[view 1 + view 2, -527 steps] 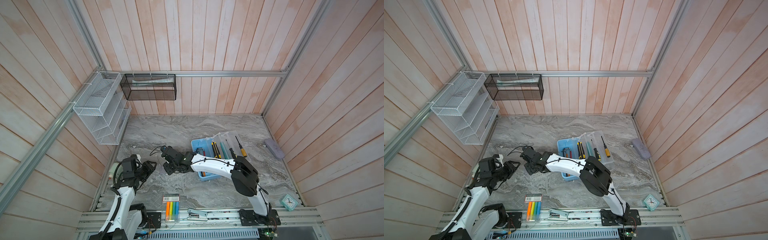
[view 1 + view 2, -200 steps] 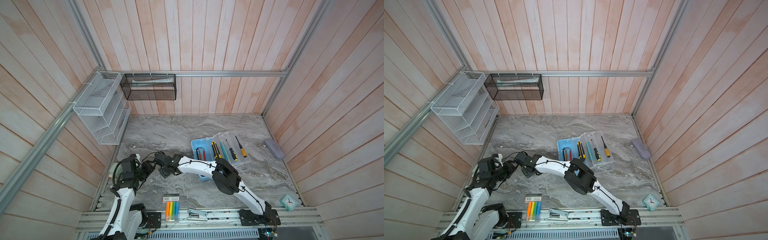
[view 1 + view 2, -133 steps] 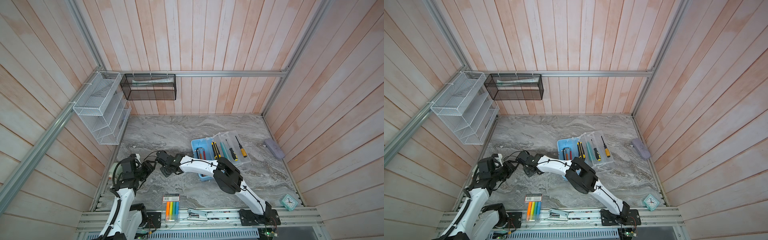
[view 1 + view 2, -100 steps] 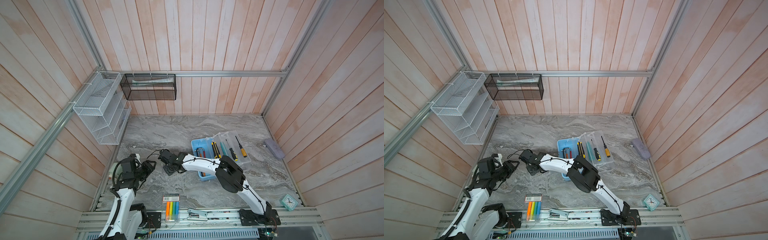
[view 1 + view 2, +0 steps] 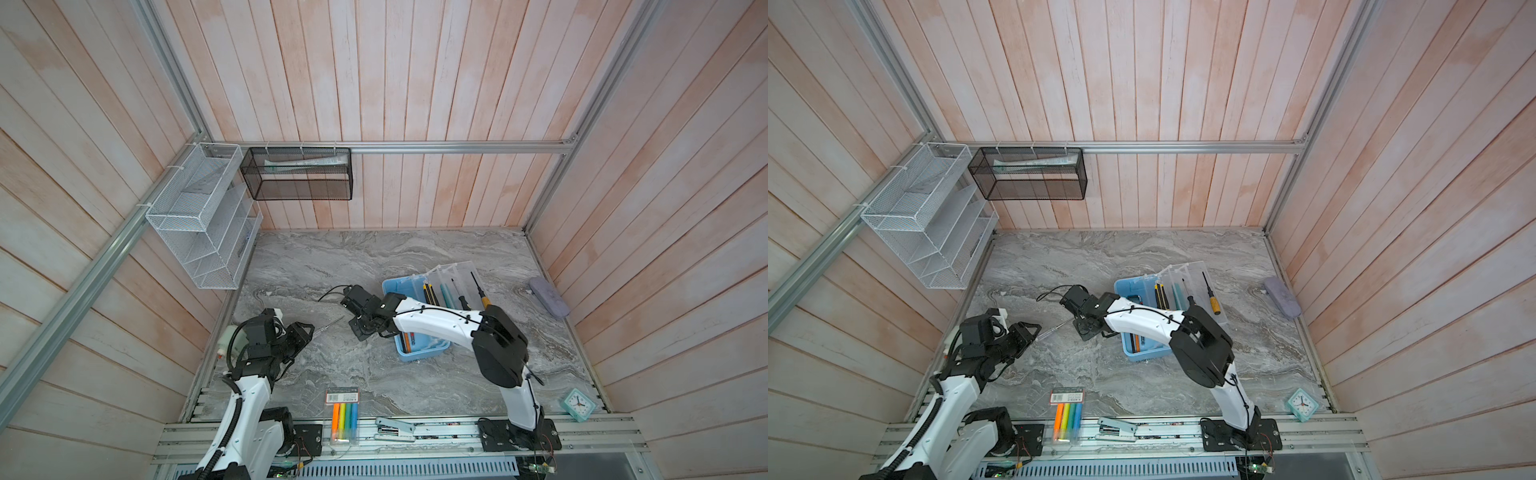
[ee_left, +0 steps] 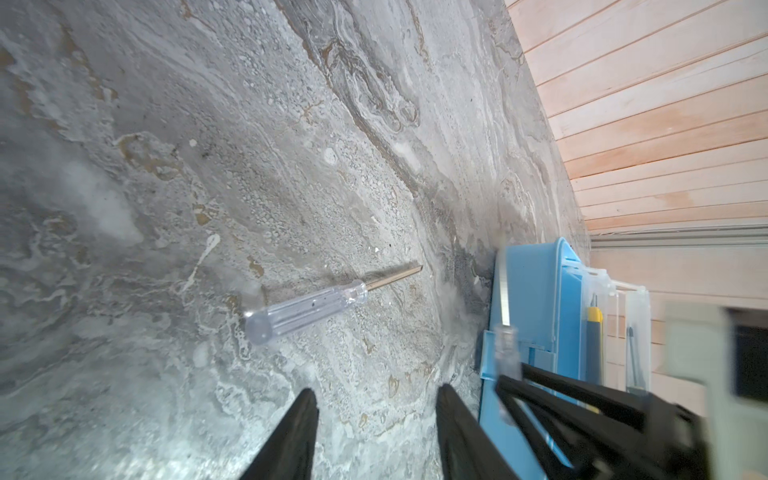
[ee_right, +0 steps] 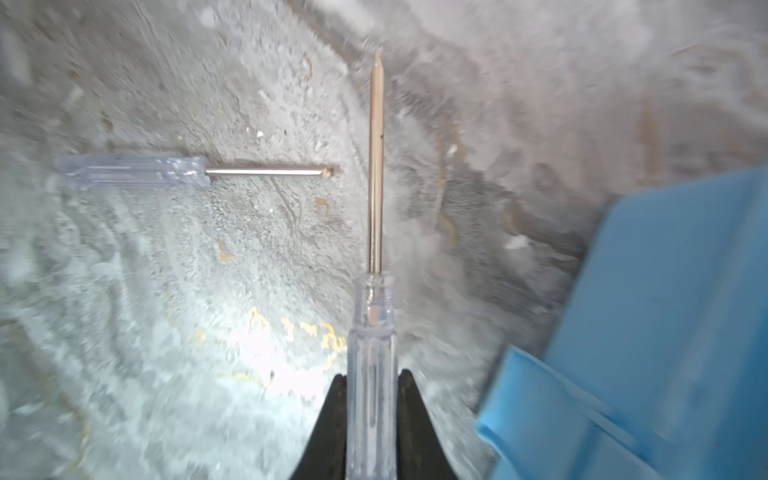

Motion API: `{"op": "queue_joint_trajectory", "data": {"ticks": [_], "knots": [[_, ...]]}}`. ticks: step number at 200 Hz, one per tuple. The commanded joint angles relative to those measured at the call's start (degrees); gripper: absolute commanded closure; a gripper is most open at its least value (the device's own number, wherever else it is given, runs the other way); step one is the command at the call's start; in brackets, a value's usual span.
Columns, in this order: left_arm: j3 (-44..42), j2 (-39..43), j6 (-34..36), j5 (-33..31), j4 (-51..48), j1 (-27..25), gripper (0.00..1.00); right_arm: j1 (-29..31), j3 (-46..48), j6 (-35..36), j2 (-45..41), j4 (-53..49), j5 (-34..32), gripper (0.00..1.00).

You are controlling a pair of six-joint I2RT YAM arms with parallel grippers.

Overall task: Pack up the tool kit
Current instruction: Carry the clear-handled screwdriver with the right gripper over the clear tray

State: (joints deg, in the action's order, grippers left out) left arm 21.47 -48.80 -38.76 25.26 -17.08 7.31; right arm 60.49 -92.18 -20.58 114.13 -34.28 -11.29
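My right gripper lifts over the blue box next, then lowers into the clear tray and releases, since the tray lies across the box from it.
The tool kit is a light blue open box right of centre in both top views, and its clear tray holds several screwdrivers. My right gripper is shut on the handle of a clear-handled screwdriver, shaft pointing forward, just left of the box. In a top view it hangs low over the table. A second clear-handled screwdriver lies flat on the marble, between the two grippers. My left gripper is open and empty, a short way behind that screwdriver's handle.
A flat pack of coloured markers and a stapler lie at the front edge. A small teal clock stands front right, a grey-lilac case by the right wall. White and black wire baskets hang at the back left.
My right gripper has drawn back to the right, away from the left gripper and toward the blue box, with the screwdriver in its jaws. The left arm has stayed still.
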Motion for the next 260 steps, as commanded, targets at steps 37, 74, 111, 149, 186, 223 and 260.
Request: {"op": "queue_joint_trajectory", "data": {"ticks": [37, 74, 111, 149, 186, 223, 260], "knots": [[-0.2, -2.1, 1.6, -2.4, 2.6, -0.8, 0.51, -9.3, 11.6, -1.9, -20.2, -6.4, -9.2, 1.0], [0.1, -3.3, 1.7, -2.3, 3.7, -1.3, 0.51, -18.7, 19.9, -0.1, -30.4, -7.3, -11.7, 1.0], [0.1, -3.2, 2.0, -2.3, 3.4, -1.6, 0.51, -25.0, 25.5, 1.6, -36.6, -6.3, -13.1, 1.0], [0.2, -3.2, 2.3, -2.7, 2.9, -1.8, 0.51, -27.3, 28.9, 2.4, -37.7, -5.7, -12.2, 1.0], [0.1, -2.9, 2.2, -3.1, 2.7, -2.0, 0.51, -27.2, 29.6, 2.2, -37.8, -6.7, -8.1, 1.0], [0.6, -4.0, 2.9, -4.6, 2.0, -2.4, 0.51, -26.5, 31.0, 1.2, -38.1, -7.4, -7.7, 1.0], [1.8, -4.7, 3.5, -6.7, 1.0, -3.6, 0.51, -25.6, 31.5, 0.1, -38.1, -8.4, -7.3, 1.0]]}}
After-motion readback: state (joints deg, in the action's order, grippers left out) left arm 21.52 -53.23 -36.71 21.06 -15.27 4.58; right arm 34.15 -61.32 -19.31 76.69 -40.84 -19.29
